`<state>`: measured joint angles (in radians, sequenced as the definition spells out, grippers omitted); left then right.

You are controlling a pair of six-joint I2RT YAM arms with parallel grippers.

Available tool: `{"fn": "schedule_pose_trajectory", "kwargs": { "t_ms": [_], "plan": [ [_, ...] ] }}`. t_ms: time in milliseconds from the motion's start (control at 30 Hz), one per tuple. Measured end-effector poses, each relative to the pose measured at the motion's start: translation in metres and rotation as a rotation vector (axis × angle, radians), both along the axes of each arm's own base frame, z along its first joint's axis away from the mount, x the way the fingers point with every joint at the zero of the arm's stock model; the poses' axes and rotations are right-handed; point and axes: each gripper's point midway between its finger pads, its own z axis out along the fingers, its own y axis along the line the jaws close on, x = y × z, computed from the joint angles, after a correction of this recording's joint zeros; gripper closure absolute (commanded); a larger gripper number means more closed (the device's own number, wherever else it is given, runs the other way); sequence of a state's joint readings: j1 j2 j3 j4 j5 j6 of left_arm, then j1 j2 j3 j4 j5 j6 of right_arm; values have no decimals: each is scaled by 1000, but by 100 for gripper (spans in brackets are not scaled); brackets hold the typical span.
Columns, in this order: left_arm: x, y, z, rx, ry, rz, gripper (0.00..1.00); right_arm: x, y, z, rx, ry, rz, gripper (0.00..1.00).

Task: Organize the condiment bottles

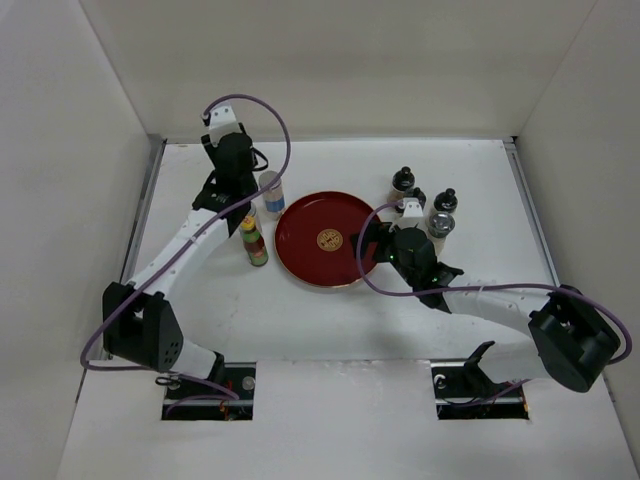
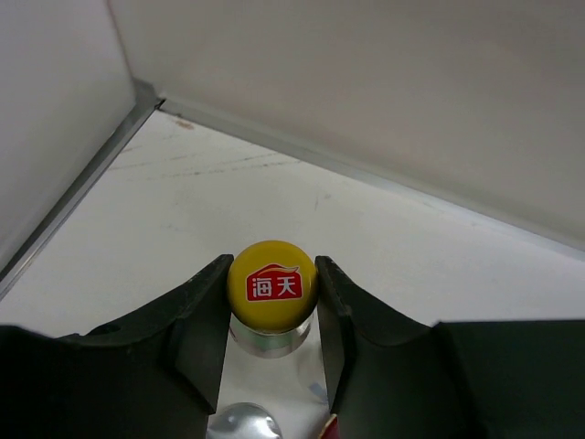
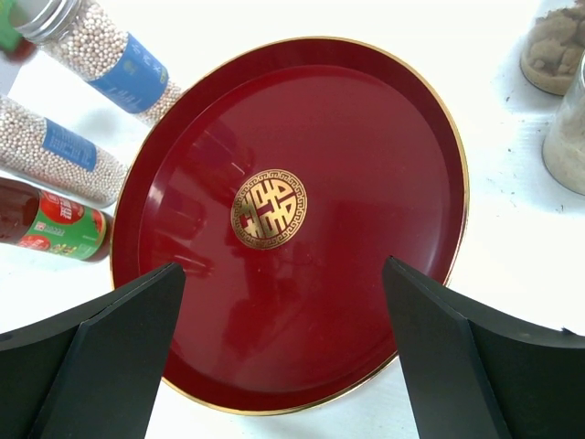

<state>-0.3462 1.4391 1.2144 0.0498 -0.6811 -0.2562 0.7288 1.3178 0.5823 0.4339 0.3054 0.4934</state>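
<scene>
The robot's left gripper should next go to the right in the top view, move down onto the red plate's far part point(image 1: 321, 205) and let go of the bottle's cap, as the red plate is bare.
My left gripper point(image 1: 245, 208) point(image 2: 272, 274) is shut on the yellow cap point(image 2: 272, 285) of a green-red bottle, left of the red plate point(image 1: 300, 250). A second green-red bottle point(image 1: 257, 248) point(image 3: 50, 224) stands just nearer. A silver-lidded shaker point(image 1: 270, 190) point(image 3: 101, 46) stands behind, and another shaker point(image 3: 55, 151) stands beside it. Several dark-topped and silver-topped cruets point(image 1: 415, 197) stand right of the plate. My right gripper point(image 1: 375, 240) point(image 3: 283, 347) is open and empty above the plate's near-right part point(image 3: 366, 183).
White walls close the table on the left, back and right. A metal strip point(image 2: 82, 178) runs along the left edge. A silver lid point(image 2: 242, 422) shows just below the held cap. Two cruet bodies point(image 3: 567, 137) stand close to the plate's right rim.
</scene>
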Motion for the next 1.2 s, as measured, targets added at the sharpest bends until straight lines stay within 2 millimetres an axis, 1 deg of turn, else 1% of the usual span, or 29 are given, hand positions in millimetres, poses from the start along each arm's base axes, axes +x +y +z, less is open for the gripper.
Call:
{"fn": "schedule_pose_trajectory", "kwargs": {
  "t_ms": [200,300,400,467,667,733,800,900,1033,1133,1200],
  "plan": [
    [-13,-52,51,-11,-94,-137,85,0,0,1,1,-1,0,4],
    [-19,-82,74,-36,-146,-218,85,0,0,1,2,-2,0,4],
    [-24,-105,86,-50,-171,-277,85,0,0,1,3,-2,-1,4],
    [-24,-113,88,-55,-179,-298,85,0,0,1,2,-2,-1,4],
    [-16,-120,73,-37,-146,-303,85,0,-1,8,14,-15,-2,4],
    [-14,-127,65,-33,-132,-313,85,0,-1,9,17,-18,-2,4],
    [-11,-139,54,-33,-118,-331,85,0,-1,10,18,-19,-2,4],
    [-5,-159,32,-37,-87,-366,85,0,-1,10,19,-20,-2,4],
    [5,-180,-8,-29,-14,-402,85,1,-3,11,20,-22,-8,4],
    [12,-189,-36,-23,38,-416,85,1,-4,13,24,-26,-10,4],
    [15,-193,-50,-17,63,-422,85,1,-4,15,27,-29,-11,4]
  ]
}}
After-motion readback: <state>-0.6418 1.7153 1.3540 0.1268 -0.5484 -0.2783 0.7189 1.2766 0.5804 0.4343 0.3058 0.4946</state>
